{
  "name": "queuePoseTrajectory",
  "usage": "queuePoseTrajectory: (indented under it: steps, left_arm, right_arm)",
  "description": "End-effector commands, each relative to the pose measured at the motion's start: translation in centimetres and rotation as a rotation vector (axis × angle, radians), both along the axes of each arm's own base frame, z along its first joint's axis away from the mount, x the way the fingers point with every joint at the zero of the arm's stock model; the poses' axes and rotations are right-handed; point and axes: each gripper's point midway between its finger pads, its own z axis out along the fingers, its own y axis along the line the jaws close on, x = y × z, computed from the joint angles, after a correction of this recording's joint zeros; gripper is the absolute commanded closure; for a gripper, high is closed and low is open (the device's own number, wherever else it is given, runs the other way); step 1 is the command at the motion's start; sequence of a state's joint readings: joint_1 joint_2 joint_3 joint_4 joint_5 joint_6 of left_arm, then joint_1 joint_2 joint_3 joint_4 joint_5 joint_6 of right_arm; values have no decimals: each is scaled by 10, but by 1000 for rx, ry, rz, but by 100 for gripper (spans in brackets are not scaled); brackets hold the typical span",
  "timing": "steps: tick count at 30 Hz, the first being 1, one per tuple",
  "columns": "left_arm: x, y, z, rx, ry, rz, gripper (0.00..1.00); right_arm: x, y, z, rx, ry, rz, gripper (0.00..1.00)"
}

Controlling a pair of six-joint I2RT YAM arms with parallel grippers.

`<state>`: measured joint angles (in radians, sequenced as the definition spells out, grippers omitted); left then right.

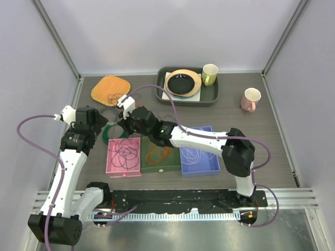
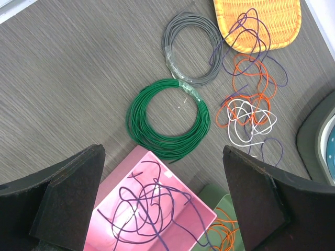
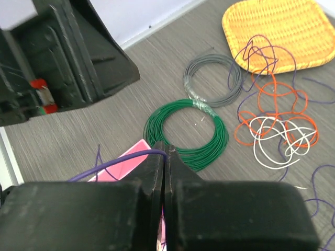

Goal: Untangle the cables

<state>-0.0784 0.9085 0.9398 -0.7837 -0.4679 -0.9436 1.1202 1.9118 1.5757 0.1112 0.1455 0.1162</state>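
My right gripper comes back and down over the inside of the pink tray next, before it releases the purple cable.
A tangle of thin orange, purple and white cables lies on the table beside a wicker mat; it also shows in the right wrist view. My right gripper is shut on a purple cable and holds it over the pink tray. In the top view it sits at the pink tray's far edge. My left gripper is open and empty above the pink tray, which holds a loose purple cable. In the top view it is left of the right gripper.
A green coil and a grey coil lie near the tangle. A green tray holds orange cable and a blue tray holds white cable. At the back stand a dark tray with a plate, a yellow mug and a pink mug.
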Motion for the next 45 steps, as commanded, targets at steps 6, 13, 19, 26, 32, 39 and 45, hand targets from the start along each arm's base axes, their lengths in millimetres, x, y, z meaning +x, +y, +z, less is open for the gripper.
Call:
queuePoseTrajectory:
  steps: [6,13,19,26,32,39,45]
  left_arm:
    - [2,6,2,7,-26,36,0]
    - [6,3,5,3,-37,21,0]
    - [5,2,6,-3,-48,12,0]
    - [7,0,8,-6,-52,4,0]
    - [6,0,10,-7,-60,1,0]
    - [7,-2,11,-14,-64,-12,0]
    - [9,-7,12,-23,-71,-41,0]
  right_arm:
    - [-6,8,-29,-22,14,-19,99]
    - [-26,10,-81,-142,25,-6,99]
    - [-48,29,-119,-235,42,70,99]
    - [-46,28,-140,-310,53,27,94]
    - [-46,23,-118,-300,35,28,65]
    - [-53,10,-105,-347,53,43,50]
    - [-58,0,-86,-394,45,74,44]
